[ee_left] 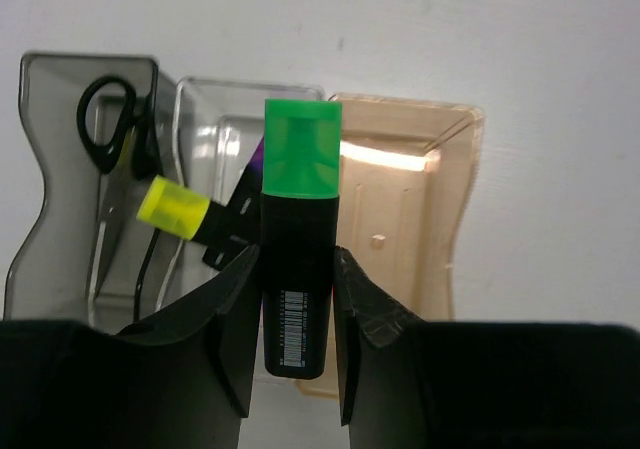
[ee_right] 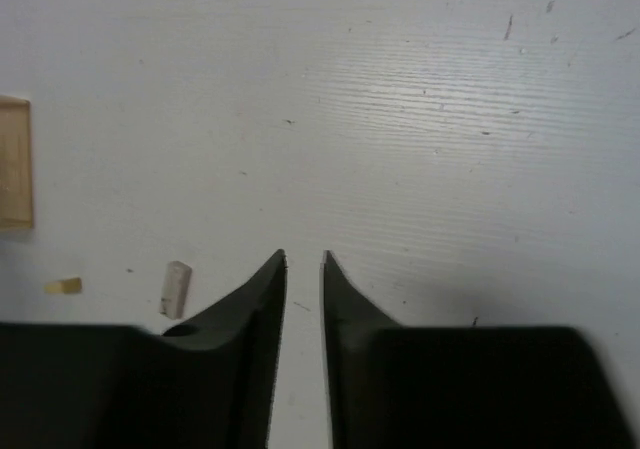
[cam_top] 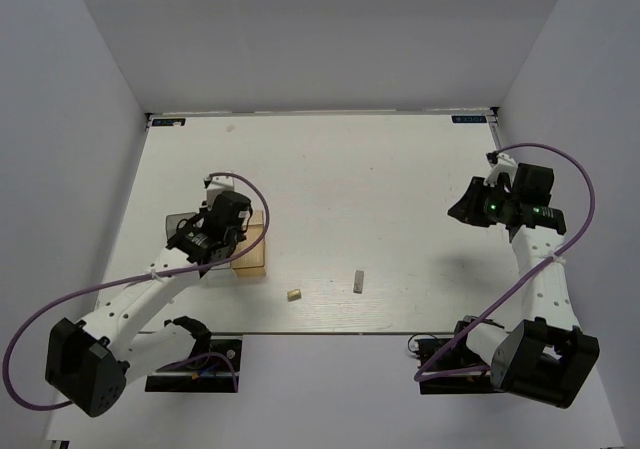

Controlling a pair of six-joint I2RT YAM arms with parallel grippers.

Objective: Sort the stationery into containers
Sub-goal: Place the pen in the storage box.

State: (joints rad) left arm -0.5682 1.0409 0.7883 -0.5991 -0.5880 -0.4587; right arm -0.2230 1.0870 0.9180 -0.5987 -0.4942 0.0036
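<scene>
The marker goes down and toward the left in the wrist view with my left gripper next, over the clear box, for release where the other markers lie.
My left gripper [ee_left: 297, 254] is shut on the black green-capped marker [ee_left: 300, 159] and holds it upright over the row of boxes, above the seam between the clear box [ee_left: 205, 109] and the tan see-through plastic box [ee_left: 440, 169]. The smoky box [ee_left: 45, 119] holds the black-handled scissors [ee_left: 105, 124]. The yellow-capped marker [ee_left: 172, 209] lies tilted in the clear box, with a bit of the purple-capped one [ee_left: 257, 155] behind it. The tiny tan block [cam_top: 294, 295] and the grey bar [cam_top: 358, 281] lie on the table. My right gripper [ee_right: 304, 257] is narrowly open and empty, far right.
In the top view the left arm [cam_top: 222, 247] covers most of the boxes; the tan plastic box [cam_top: 256, 251] shows beside it. The grey bar [ee_right: 175, 289] and tan block [ee_right: 63, 286] also show in the right wrist view. White walls enclose the table [cam_top: 380, 179].
</scene>
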